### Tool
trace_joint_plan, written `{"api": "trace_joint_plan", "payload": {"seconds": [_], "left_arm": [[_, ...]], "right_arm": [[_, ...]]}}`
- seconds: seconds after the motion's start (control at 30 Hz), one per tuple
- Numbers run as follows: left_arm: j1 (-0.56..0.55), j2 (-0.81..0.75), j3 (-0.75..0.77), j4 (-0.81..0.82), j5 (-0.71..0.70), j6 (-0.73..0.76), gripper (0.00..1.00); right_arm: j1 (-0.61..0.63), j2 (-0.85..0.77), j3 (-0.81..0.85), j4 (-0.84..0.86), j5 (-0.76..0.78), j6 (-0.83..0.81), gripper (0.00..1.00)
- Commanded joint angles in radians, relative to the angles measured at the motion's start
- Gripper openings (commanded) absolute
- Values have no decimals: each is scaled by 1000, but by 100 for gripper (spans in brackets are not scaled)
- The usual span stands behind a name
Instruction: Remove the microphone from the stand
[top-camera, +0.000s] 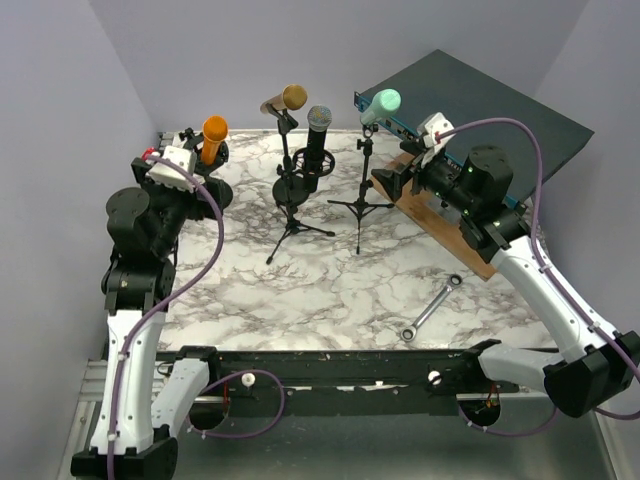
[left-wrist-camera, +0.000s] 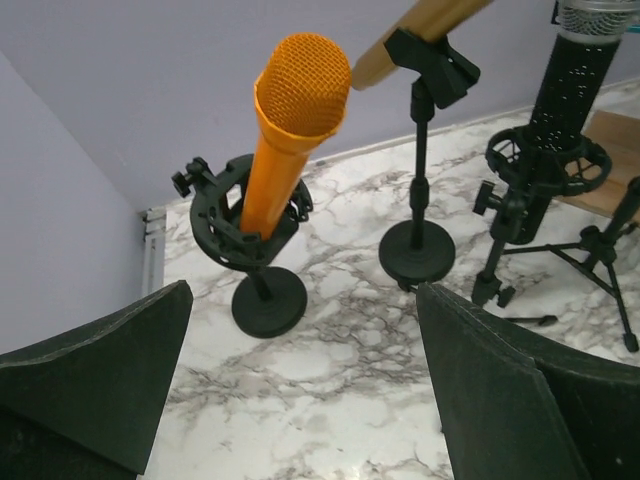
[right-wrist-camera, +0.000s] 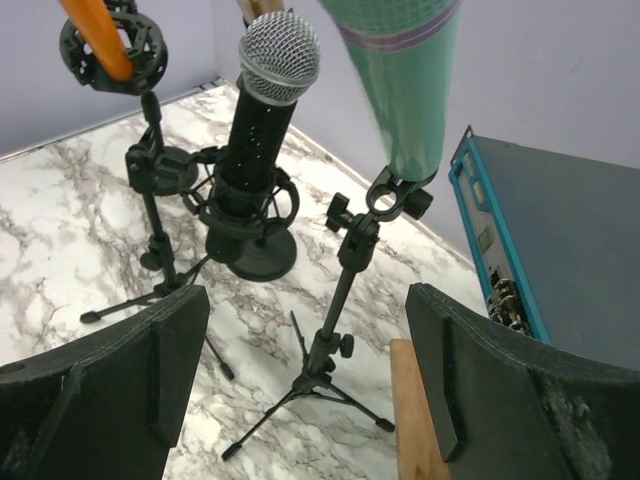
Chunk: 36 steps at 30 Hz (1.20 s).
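Note:
I should next move my left gripper outward until its open fingers are on both sides of the body of the orange microphone (top-camera: 214, 136), just under the mesh head.
Several microphones stand at the back of the marble table. An orange microphone (top-camera: 214, 136) (left-wrist-camera: 290, 130) sits upright in a black shock-mount stand (left-wrist-camera: 242, 222) at the far left. My left gripper (top-camera: 190, 150) (left-wrist-camera: 300, 400) is open and empty, just short of it. A mint-green microphone (top-camera: 381, 104) (right-wrist-camera: 405, 80) is clipped on a tripod stand (top-camera: 361, 195) (right-wrist-camera: 345, 290). My right gripper (top-camera: 405, 165) (right-wrist-camera: 305, 390) is open and empty, to the right of that stand and short of it.
A gold microphone (top-camera: 285, 99) (left-wrist-camera: 420, 30) and a black microphone with a silver grille (top-camera: 318, 135) (right-wrist-camera: 265, 120) stand between the two. A wrench (top-camera: 432, 307) lies front right. A wooden board (top-camera: 440, 225) and a dark blue-edged case (top-camera: 480, 100) lie at the right.

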Motion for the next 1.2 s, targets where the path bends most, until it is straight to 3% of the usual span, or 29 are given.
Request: {"api": "trace_joint_plan", "payload": {"seconds": [0.0,0.3,0.53,0.83,0.97,1.17], "left_arm": [[5,93,8,163,-40,125,98],[6,266,22,380,30,294,95],[7,379,5,584,25,323,89],[12,486,13,693,49,324,83],[16,506,-13,746,61,313,75],[41,507,-10,741,104,296,49]], "right_arm": [[6,-13,-15,-77,-67,12,88],[7,-1,-19,-119,-106,3,88],[8,18,-18,-138,-150,14,88],[8,20,-30,-132,-150,11,88],[8,28,-32,-130,-149,11,88],[8,37,-34,-127,-145,10,88]]}}
